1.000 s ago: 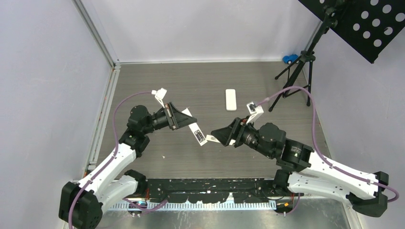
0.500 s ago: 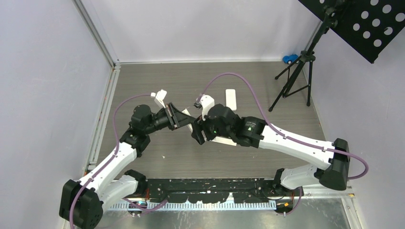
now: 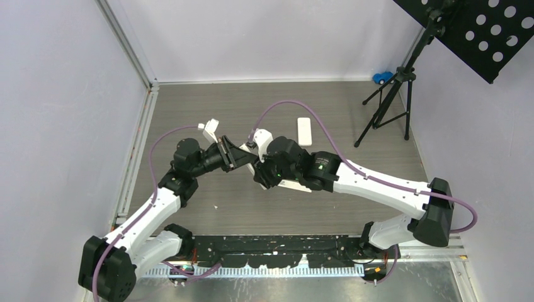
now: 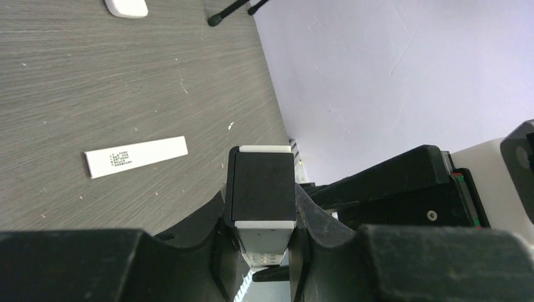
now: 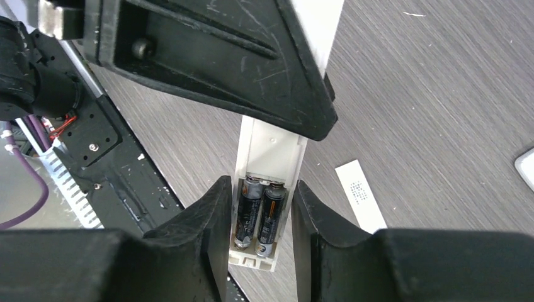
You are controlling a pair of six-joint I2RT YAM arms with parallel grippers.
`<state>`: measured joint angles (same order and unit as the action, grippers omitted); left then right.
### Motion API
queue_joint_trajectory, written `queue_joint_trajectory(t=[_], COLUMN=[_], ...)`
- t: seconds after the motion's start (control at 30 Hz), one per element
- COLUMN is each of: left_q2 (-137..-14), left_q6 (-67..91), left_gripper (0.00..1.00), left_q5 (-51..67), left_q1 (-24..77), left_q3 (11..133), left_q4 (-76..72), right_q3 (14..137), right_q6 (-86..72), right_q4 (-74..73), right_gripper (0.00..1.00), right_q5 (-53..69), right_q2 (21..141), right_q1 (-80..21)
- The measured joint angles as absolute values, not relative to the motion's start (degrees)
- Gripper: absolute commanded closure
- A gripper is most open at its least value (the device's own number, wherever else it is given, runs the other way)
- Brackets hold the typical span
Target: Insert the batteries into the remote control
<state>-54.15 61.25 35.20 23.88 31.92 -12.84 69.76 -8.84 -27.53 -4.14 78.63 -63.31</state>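
Observation:
I will next set the remote down with my right gripper on the bare tabletop just outward of the battery cover (image 5: 360, 195) and let go of it, because both batteries are in the remote's compartment.
The white remote control (image 5: 271, 145) is held in the air between both arms. Its back compartment is open, and two dark batteries (image 5: 261, 214) with silvery ends lie side by side in it. My left gripper (image 4: 261, 201) is shut on the remote's upper part (image 4: 261, 182). My right gripper (image 5: 261, 189) is closed on the battery end, one finger against each side. In the top view the left gripper (image 3: 242, 157) and right gripper (image 3: 259, 173) meet over the middle of the table. The white battery cover (image 5: 360, 195) lies flat on the table, also in the left wrist view (image 4: 135, 156).
A second white remote (image 3: 304, 131) lies on the table behind the arms. A black tripod stand (image 3: 390, 107) with a perforated board (image 3: 478, 31) stands at the back right, with a blue toy (image 3: 381, 77) by the wall. White walls enclose the table.
My right arm has swung left and forward from the near right, bringing its gripper onto the remote held by my left gripper. The left arm has barely moved.

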Motion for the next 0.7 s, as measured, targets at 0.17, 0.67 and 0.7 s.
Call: queue_joint_trajectory(t=[0.17, 0.67, 0.7], left_q2=[-54.13, -50.0, -49.95], left_q6=[61.3, 61.08, 60.99], left_gripper=[0.66, 0.06, 0.06], left_q5=[34.04, 28.75, 28.12], left_q1=[23.81, 20.16, 19.97], left_q3=[31.48, 30.94, 30.94], left_q4=[-12.95, 0.32, 1.54], right_q3=[70.85, 68.97, 68.34], right_q6=[-8.69, 0.93, 1.65], right_q4=[-28.45, -34.33, -34.85], right_gripper=[0.88, 0.92, 0.92], right_q5=[-4.4, -2.33, -2.13], right_q2=[79.96, 79.5, 79.42], right_q1=[-62.89, -60.71, -59.96])
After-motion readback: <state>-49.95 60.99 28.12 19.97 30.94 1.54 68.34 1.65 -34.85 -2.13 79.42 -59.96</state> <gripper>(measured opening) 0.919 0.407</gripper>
